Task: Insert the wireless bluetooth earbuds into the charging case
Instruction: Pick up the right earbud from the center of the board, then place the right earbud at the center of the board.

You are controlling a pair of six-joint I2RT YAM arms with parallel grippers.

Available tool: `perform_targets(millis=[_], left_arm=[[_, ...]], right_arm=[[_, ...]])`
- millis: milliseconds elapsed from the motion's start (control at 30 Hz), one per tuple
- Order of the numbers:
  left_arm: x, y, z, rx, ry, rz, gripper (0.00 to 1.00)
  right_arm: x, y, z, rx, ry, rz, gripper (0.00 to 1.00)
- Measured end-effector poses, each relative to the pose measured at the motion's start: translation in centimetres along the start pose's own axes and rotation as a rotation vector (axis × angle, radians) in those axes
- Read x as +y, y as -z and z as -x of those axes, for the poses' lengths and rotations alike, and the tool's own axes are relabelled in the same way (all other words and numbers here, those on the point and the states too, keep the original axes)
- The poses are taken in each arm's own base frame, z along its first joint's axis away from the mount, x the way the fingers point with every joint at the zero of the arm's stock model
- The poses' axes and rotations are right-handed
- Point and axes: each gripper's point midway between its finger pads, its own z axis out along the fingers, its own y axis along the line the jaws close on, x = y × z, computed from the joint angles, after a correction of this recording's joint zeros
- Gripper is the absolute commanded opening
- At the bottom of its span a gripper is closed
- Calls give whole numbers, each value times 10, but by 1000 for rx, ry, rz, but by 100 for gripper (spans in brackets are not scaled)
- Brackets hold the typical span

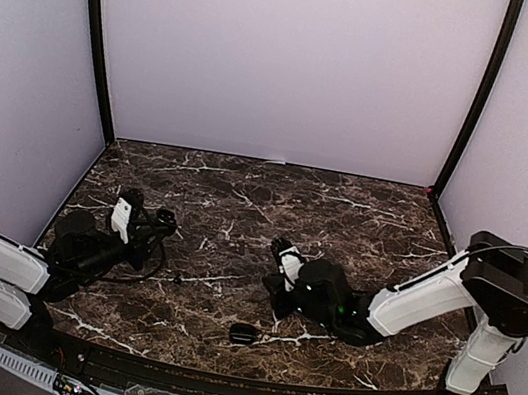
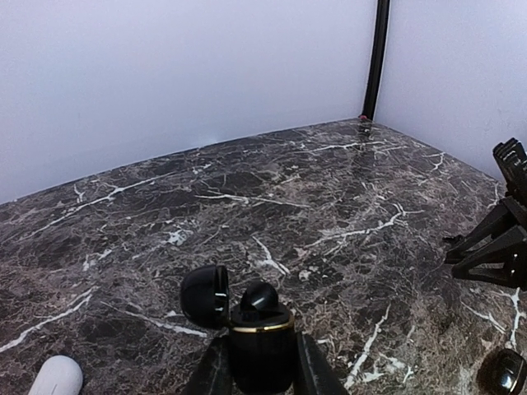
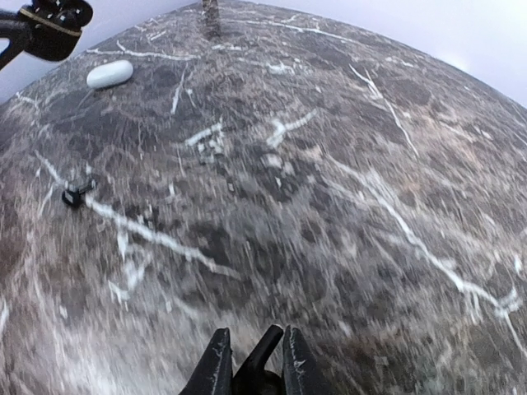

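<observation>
My right gripper has the black earbud and will move back and down to release it on the clear white-veined marble [image 1: 292, 340] beside the glossy black rounded object.
My left gripper [image 2: 259, 355] is shut on an upright black charging case [image 2: 262, 344] with a gold rim. The case's lid [image 2: 204, 296] is flipped open to the left, and one black earbud [image 2: 258, 298] sits in its top. From above, this gripper [image 1: 160, 222] hovers at the table's left. My right gripper [image 3: 251, 347] is shut on a black earbud [image 3: 265, 352] whose stem pokes out between the fingers. It is low over the middle of the table [image 1: 281, 252]. Another small black earbud [image 3: 77, 194] lies loose on the marble.
A white oval case [image 3: 109, 74] lies on the table beside my left gripper, low in the left wrist view [image 2: 56, 376]. A glossy black rounded object [image 1: 241, 334] rests near the front edge. The dark marble table [image 1: 244, 194] has lilac walls around it.
</observation>
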Motion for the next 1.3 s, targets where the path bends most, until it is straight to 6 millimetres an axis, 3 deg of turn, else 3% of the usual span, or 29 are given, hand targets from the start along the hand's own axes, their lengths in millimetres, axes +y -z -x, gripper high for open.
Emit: perform_targets(millis=[167, 267, 367, 633, 800, 900, 1300], left_arm=[[-14, -2, -2, 10, -9, -79, 15], [-23, -3, 0, 2, -16, -131, 14], [-34, -5, -1, 5, -21, -196, 14], [-60, -6, -11, 27, -22, -355, 15], [-67, -6, -8, 14, -25, -400, 14], [-69, -6, -6, 6, -27, -415, 15], [-75, -4, -5, 1, -28, -448, 15]], right_arm=[[-12, 55, -51, 50, 21, 28, 9], [-13, 79, -68, 40, 22, 54, 10], [-16, 90, -78, 26, 24, 67, 10], [-3, 89, -88, -13, 92, 109, 14], [-2, 89, -100, -13, 126, 126, 30], [0, 89, -97, -30, 136, 134, 38], [-6, 100, -98, -39, 144, 128, 42]])
